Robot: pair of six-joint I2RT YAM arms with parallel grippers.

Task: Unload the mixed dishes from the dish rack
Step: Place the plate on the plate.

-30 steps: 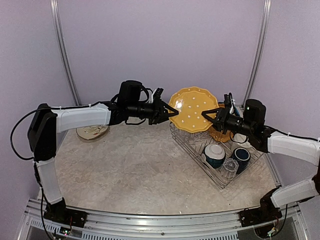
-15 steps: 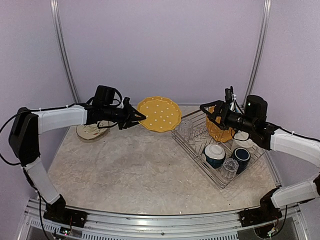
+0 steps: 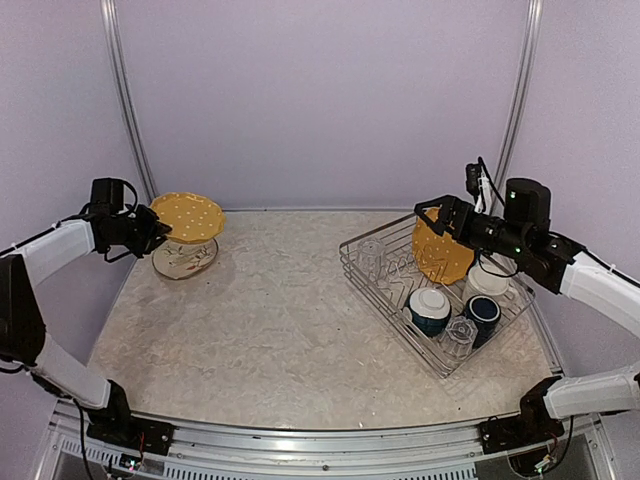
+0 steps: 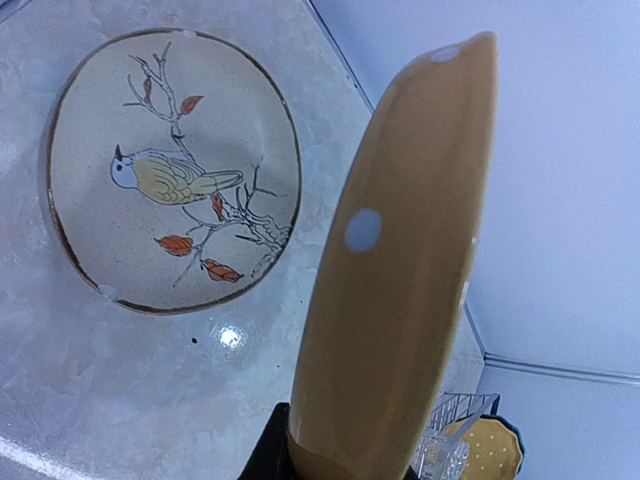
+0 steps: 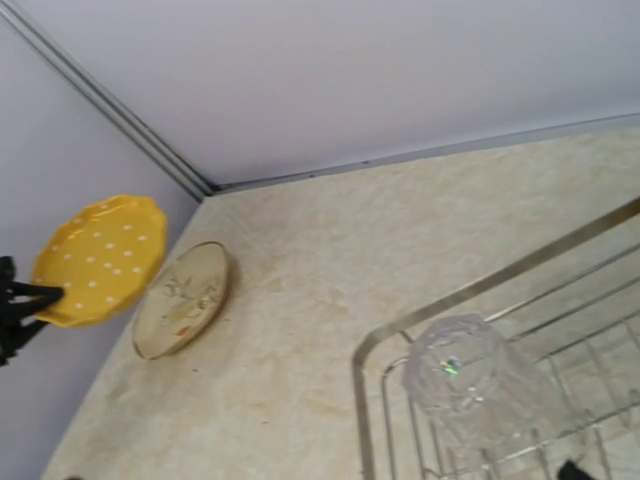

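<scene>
The orange white-dotted plate should go down next with my left gripper onto the cream floral plate (image 3: 185,259) (image 4: 174,171), since the cream floral plate lies face up and empty beneath.
My left gripper (image 3: 148,230) is shut on the rim of an orange white-dotted plate (image 3: 187,217), held tilted just above the cream floral plate (image 3: 184,261) lying on the table at the far left. In the left wrist view the orange plate (image 4: 400,270) stands edge-on to the right of the cream plate (image 4: 170,180). My right gripper (image 3: 432,214) hangs open and holds nothing, above the far end of the dish rack (image 3: 352,272). A second orange plate (image 3: 441,252) stands in the tines. A clear glass (image 5: 480,385) sits upside down in the rack corner.
The rack also holds a teal bowl (image 3: 430,309), a navy mug (image 3: 483,312), a cream mug (image 3: 488,281) and another clear glass (image 3: 460,333). The back wall runs close behind the cream plate and the rack. Bare marbled table (image 3: 270,320) lies between the two.
The right gripper let go of the orange plate and opened, drawing back over the rack. The left arm swung far left with the plate, to above the cream plate.
</scene>
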